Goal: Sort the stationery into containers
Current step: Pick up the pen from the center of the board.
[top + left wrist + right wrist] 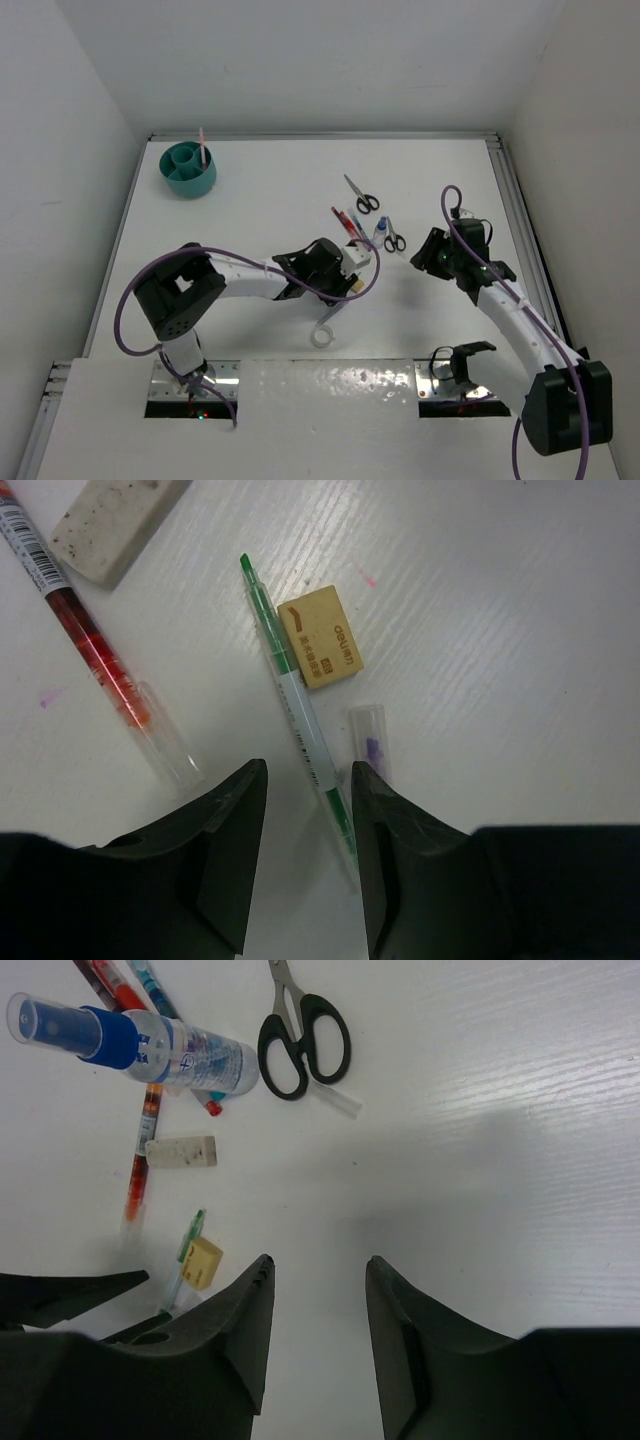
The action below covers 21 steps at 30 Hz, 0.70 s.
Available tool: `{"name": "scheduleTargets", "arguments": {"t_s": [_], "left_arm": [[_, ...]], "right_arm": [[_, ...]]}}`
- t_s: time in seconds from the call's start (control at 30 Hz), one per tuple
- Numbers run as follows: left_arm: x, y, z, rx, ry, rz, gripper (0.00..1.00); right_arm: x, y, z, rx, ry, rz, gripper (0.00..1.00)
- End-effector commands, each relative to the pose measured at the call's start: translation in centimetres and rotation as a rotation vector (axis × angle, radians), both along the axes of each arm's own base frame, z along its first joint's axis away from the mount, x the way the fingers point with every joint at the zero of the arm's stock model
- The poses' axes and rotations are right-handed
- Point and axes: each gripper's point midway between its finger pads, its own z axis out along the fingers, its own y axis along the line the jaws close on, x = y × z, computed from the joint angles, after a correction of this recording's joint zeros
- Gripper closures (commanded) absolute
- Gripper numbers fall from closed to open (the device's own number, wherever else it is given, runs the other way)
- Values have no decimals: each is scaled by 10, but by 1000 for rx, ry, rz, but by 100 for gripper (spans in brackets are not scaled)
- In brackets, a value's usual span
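Observation:
My left gripper's open fingers straddle the green pen's lower end. They'll next slide a little along it toward the tan eraser and close on the pen's white section [307, 730].
My left gripper [308, 780] is open, low over the table, its jaws either side of the lower end of a green pen [295, 695], which lies close to the right finger. A tan eraser [320, 638] touches that pen. Nearby are a white eraser [115, 520], a red pen [95, 655] and a clear cap [369, 730]. My right gripper [318, 1275] is open over bare table. Ahead of it lie a blue-capped spray bottle [150, 1045] and black-handled scissors [303, 1040]. The teal organiser [190, 170] stands at the far left with a pink pen [202, 145] in it.
A second pair of scissors [362, 195] lies farther back. A white tape ring [321, 335] sits near the front edge, beside the left arm. Walls close the table on the left, right and back. The two grippers [352, 270] [425, 255] are close together mid-table.

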Motion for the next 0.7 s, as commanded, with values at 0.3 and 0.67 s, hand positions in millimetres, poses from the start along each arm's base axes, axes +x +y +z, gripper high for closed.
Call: {"name": "scheduleTargets", "arguments": {"t_s": [0.3,0.67], "left_arm": [[11,-23,14,-22,-60,0,63],[12,-11,3,61,-78,4,63]], "right_arm": [[2,-3,8,-6,-35,-12,60],[1,-10,14,-37,-54,-26,60]]}}
